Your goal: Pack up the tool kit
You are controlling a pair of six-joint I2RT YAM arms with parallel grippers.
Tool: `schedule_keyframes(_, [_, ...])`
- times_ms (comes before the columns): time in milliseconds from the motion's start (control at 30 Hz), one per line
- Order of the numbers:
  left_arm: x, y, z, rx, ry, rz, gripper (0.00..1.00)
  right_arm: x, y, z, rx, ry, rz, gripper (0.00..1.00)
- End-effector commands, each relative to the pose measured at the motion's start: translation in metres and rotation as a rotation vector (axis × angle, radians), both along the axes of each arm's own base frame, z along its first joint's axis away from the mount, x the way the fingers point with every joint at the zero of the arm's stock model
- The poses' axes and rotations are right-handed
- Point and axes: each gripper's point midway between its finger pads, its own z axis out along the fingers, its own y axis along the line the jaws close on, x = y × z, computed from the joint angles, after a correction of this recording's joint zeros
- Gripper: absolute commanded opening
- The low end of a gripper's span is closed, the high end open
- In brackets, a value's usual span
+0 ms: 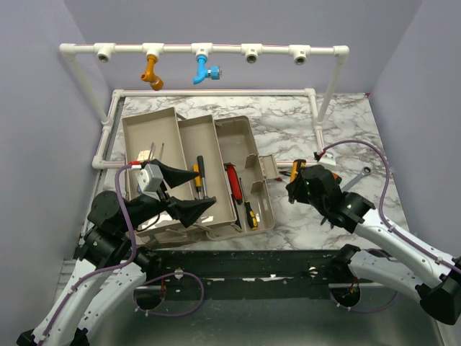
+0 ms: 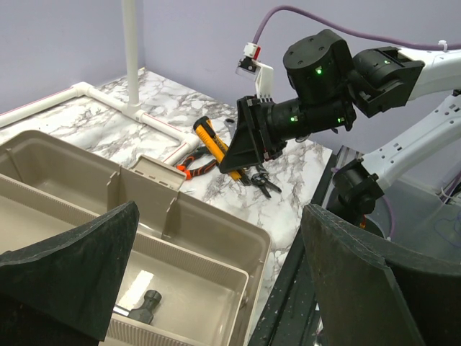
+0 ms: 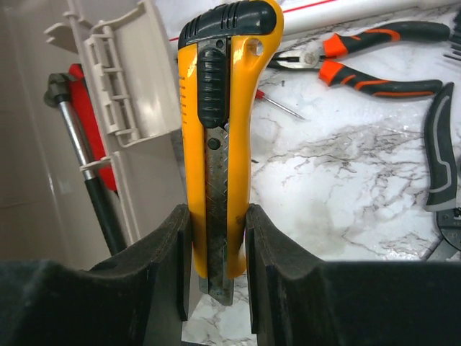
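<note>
The toolbox's farthest tray is to the left of my right gripper in the top view, so I will next move that gripper across the toolbox [image 1: 148, 133] and release the knife in that tray.
The tool kit's beige toolbox [image 1: 148, 133] lies open at centre-left, its trays spread out. Inside lie a yellow-and-black screwdriver [image 1: 198, 176], a red-handled tool [image 1: 233, 180] and another yellow-and-black tool [image 1: 250, 213]. My left gripper [image 1: 196, 192] hovers open over the box's near-left trays [image 2: 216, 223], nothing between its fingers [image 2: 72, 281]. My right gripper [image 3: 220, 216] is shut on a yellow utility knife [image 3: 220, 144], held above the marble just right of the box's edge [image 3: 137, 94]. The left wrist view shows that knife [image 2: 211, 137] sticking out of the right gripper [image 2: 248, 140].
Orange-handled pliers [image 3: 374, 61], a small screwdriver [image 3: 277, 104] and dark pliers [image 3: 439, 155] lie on the marble right of the box. A wrench [image 1: 360, 176] lies farther right. A white pipe frame [image 1: 216, 50] with orange and blue fittings rings the back and left.
</note>
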Motion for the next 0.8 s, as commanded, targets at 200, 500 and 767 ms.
schedule_keyframes(200, [0.0,0.002,0.0,-0.002,-0.018,0.011,0.98,0.004,0.096,0.055,0.188,-0.053,0.436,0.01])
schedule_keyframes(500, [0.002,0.003,-0.001,-0.001,-0.018,0.021,0.98,-0.006,0.183,0.097,0.213,-0.113,0.632,0.01])
schedule_keyframes(767, [0.002,0.007,0.001,-0.008,-0.026,0.041,0.99,-0.001,0.241,0.099,0.211,-0.094,0.651,0.01])
